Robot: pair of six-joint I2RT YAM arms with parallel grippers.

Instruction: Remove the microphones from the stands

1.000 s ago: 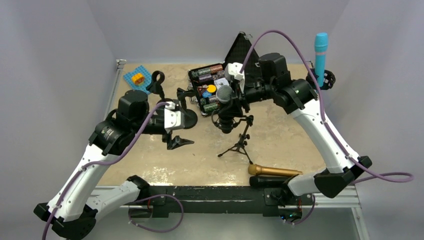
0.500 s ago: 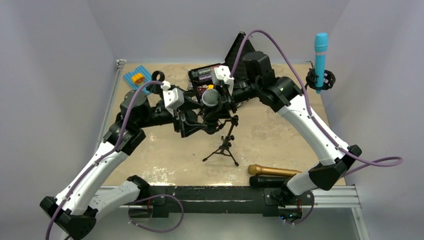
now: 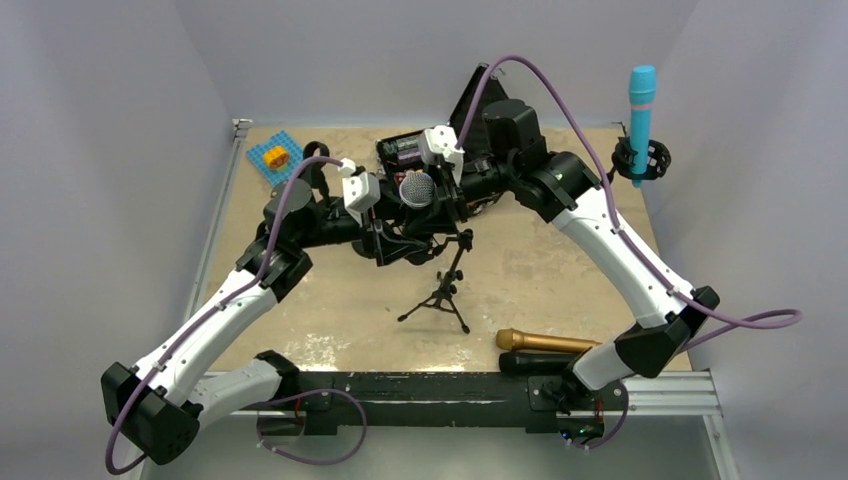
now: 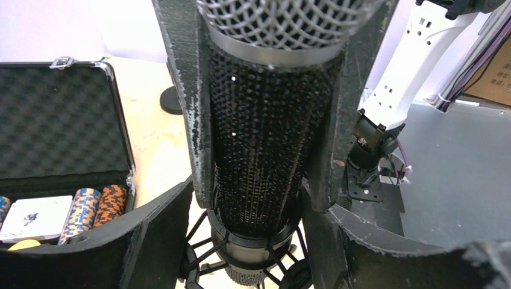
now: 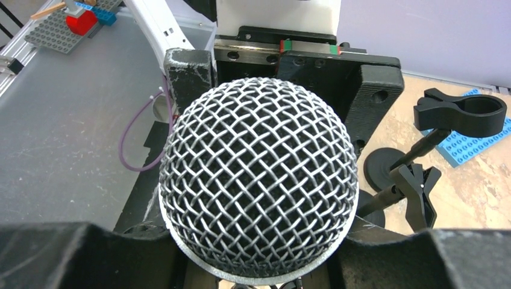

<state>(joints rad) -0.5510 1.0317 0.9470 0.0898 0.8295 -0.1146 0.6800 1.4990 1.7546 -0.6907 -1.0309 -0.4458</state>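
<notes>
My right gripper will lift the microphone up from the mount, then move it back and down onto the bare tabletop (image 3: 552,318) beside the gold microphone. It will then let go of the microphone, since there is free room.
The microphone (image 3: 417,188) has a silver mesh head and a black body and sits in the shock mount of a small black tripod stand (image 3: 441,295). My right gripper (image 3: 440,205) is shut on the microphone's body just below the head (image 5: 259,180); its fingers (image 4: 184,90) show on both sides of the body (image 4: 265,138). My left gripper (image 3: 400,245) is closing around the shock mount (image 4: 253,253), just below the right gripper. A gap shows between its left finger (image 4: 150,241) and the mount, while the other finger stands close to it.
An open black case (image 3: 400,150) of poker chips and cards lies behind the arms. A gold microphone (image 3: 548,342) lies near the front edge. A blue microphone (image 3: 641,110) stands at the far right. At the far left are a blue plate (image 3: 275,158) and a black clip stand (image 3: 315,160).
My left arm has swung right to the stand, its jaws narrowing around the shock mount. My right arm has carried the microphone and stand leftward.
</notes>
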